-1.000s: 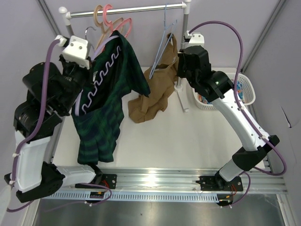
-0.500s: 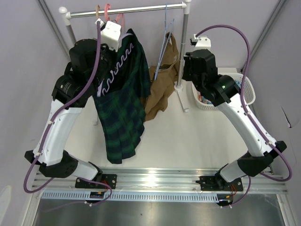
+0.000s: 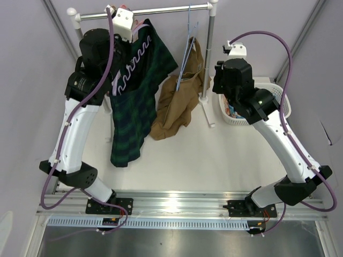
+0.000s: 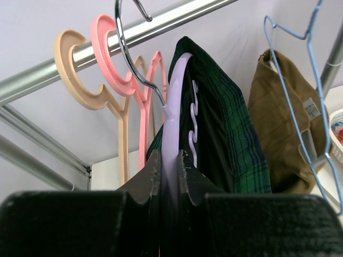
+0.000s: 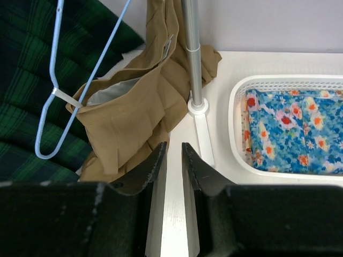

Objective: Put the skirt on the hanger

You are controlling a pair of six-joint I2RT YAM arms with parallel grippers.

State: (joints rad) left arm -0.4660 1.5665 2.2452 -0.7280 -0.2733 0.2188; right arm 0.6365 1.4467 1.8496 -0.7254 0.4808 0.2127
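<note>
My left gripper will go right in the top view, lower the chrome hook onto the rail's bare stretch and release it.
The plaid skirt hangs over the lavender hanger, whose wavy bar shows white against the fabric. My left gripper is shut on the hanger's lavender arm and holds it high at the rail's left end. The hanger's chrome hook is right at the rail; I cannot tell if it rests on it. The skirt drapes to the hanger's right. My right gripper is empty, jaws nearly together, above the table by the rack pole's foot, away from the skirt.
The metal rail carries a tan hanger, a pink hanger and a thin blue wire hanger. A tan-brown garment hangs down to the table. A white basket holds blue floral cloth.
My left arm has moved the hanger and skirt back to the rail. The skirt's hem has moved back from the near table. My right arm has drawn slightly right and to the front.
</note>
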